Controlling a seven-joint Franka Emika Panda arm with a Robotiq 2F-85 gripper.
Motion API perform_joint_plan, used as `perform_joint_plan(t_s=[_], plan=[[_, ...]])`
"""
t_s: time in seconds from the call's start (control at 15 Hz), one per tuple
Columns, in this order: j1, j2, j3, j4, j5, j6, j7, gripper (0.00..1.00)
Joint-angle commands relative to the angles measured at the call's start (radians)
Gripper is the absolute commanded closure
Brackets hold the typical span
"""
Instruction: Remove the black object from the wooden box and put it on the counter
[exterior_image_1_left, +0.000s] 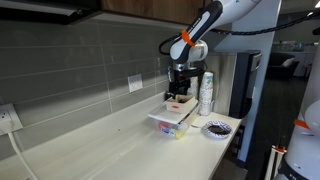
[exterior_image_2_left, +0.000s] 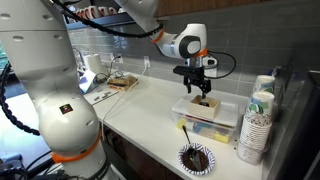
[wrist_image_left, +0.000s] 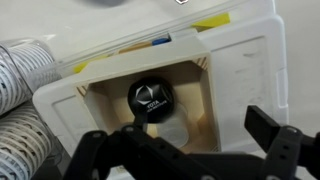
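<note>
My gripper shifts toward the paper cups next, since the black object (wrist_image_left: 151, 98) sits off-centre between my fingers, nearer that side. It then lowers into the box (wrist_image_left: 190, 95) around the black object.
The wooden box (wrist_image_left: 190, 95) rests on top of a white tub (wrist_image_left: 250, 60). A round black object (wrist_image_left: 150, 97) with white print on its top lies inside the box, towards one side. My gripper (wrist_image_left: 175, 135) is open and empty, and hangs just above the box with one finger out past its side, over the lid of the tub. In both exterior views the gripper (exterior_image_1_left: 180, 88) (exterior_image_2_left: 200, 88) points straight down over the box (exterior_image_1_left: 178, 104) (exterior_image_2_left: 203, 104). The cream-white counter (exterior_image_1_left: 90, 145) (exterior_image_2_left: 140, 100) stretches away beside the tub.
A stack of paper cups (exterior_image_1_left: 206, 93) (exterior_image_2_left: 258, 120) stands close beside the tub. A round dark-patterned bowl (exterior_image_1_left: 216, 128) (exterior_image_2_left: 196, 158) sits near the counter's edge. A grey tiled wall (exterior_image_1_left: 80, 70) with outlets runs behind the counter.
</note>
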Motion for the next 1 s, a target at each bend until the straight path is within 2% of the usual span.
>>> perform_joint_plan(t_s=[0.0,0.93], plan=[[-0.012,0.063,-0.002,0.062,-0.024,0.006,0.021,0.00],[-0.023,0.155,-0.032,0.122,-0.119,-0.016,0.110,0.00]])
